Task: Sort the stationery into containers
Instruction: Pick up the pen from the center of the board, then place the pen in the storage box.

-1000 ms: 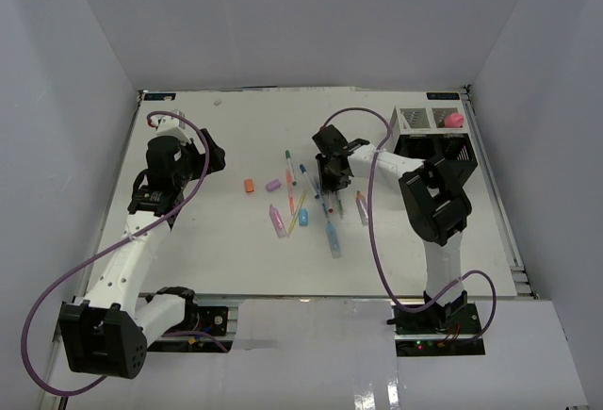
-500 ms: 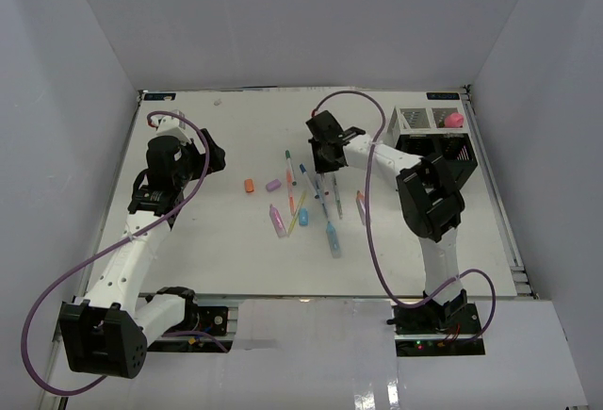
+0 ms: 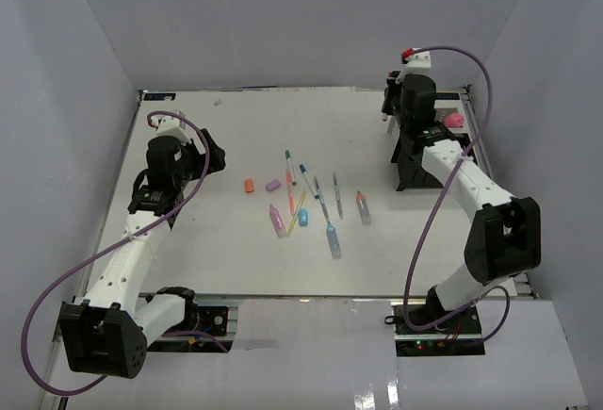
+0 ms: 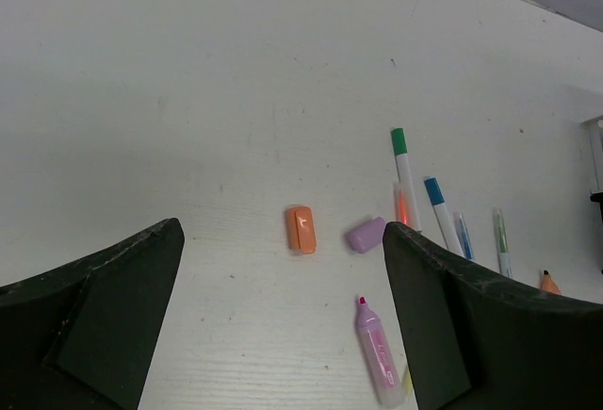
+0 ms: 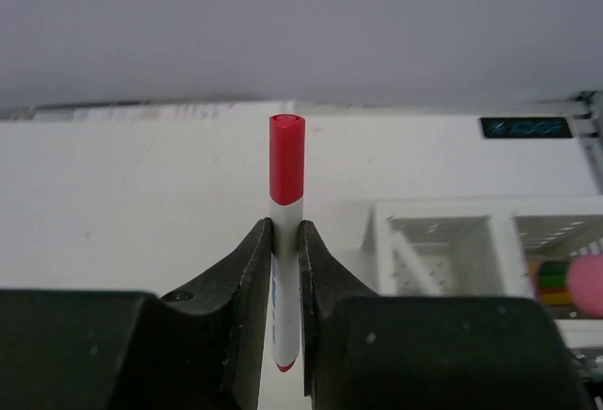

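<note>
I should next move my right gripper toward the pink-capped bottle and lower it over the containers' mesh section beside it, since the white pen is still outside that section's rim.
My right gripper [image 5: 285, 233] is shut on a white pen with a red cap [image 5: 287, 160], which stands upright between the jaws. In the top view this gripper [image 3: 389, 108] hangs at the far right, beside the white mesh compartments [image 3: 443, 108] of the containers. The black organizer [image 3: 407, 176] is mostly hidden behind the right arm. Loose stationery lies mid-table: thin pens [image 3: 320, 198], a pink highlighter [image 4: 379, 353], an orange eraser [image 4: 301, 229] and a purple cap [image 4: 366, 235]. My left gripper [image 4: 281, 240] stands open above the table, left of them, with nothing between its jaws.
A pink-capped bottle [image 3: 455, 120] sits in the far-right mesh compartment, and also shows as the pink cap [image 5: 586, 283] in the right wrist view. Grey walls enclose the table on three sides. The right arm's purple cable [image 3: 471, 61] loops high over the containers.
My right arm left the pens in the middle and swung to the far right corner by the containers, carrying the red-capped pen. The left arm has not moved.
</note>
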Robot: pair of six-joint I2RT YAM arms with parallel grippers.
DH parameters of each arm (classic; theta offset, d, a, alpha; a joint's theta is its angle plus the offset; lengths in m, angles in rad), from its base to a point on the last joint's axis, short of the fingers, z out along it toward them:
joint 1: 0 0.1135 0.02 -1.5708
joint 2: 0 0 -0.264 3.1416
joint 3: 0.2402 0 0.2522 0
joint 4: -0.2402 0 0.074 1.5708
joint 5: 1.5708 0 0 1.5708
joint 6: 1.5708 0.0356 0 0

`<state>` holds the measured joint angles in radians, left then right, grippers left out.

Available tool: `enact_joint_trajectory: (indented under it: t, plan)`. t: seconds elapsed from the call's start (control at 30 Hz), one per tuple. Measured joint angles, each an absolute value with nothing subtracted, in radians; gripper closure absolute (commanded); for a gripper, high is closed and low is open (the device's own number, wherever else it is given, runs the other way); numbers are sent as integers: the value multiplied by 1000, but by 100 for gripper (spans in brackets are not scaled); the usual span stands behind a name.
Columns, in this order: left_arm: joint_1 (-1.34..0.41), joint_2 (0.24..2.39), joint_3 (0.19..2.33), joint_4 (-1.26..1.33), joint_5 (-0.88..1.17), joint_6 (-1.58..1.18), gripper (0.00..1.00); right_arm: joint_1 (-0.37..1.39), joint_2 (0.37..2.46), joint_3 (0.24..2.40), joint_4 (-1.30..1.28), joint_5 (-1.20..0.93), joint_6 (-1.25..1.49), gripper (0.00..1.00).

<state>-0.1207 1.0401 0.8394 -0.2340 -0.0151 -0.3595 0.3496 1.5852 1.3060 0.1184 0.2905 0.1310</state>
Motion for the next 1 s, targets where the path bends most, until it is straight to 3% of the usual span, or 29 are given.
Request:
enact_joint_trajectory:
  t: [0.2, 0.47, 0.63, 0.87, 1.0]
  plan:
    - [-121, 1040, 839, -234, -15, -360, 2, 207, 1580, 1173, 388, 306, 63, 92]
    - [-121, 1042, 839, -234, -15, -359, 2, 111, 1729, 1163, 611, 291, 38, 89]
    - [-121, 1058, 839, -234, -15, -358, 2, 94, 1814, 1162, 638, 279, 39, 80]
    - [-121, 1062, 839, -235, -15, -358, 2, 96, 1797, 1056, 667, 254, 51, 55]
    - [-121, 1062, 839, -235, -10, -358, 2, 102, 1745, 1047, 611, 228, 43, 51]
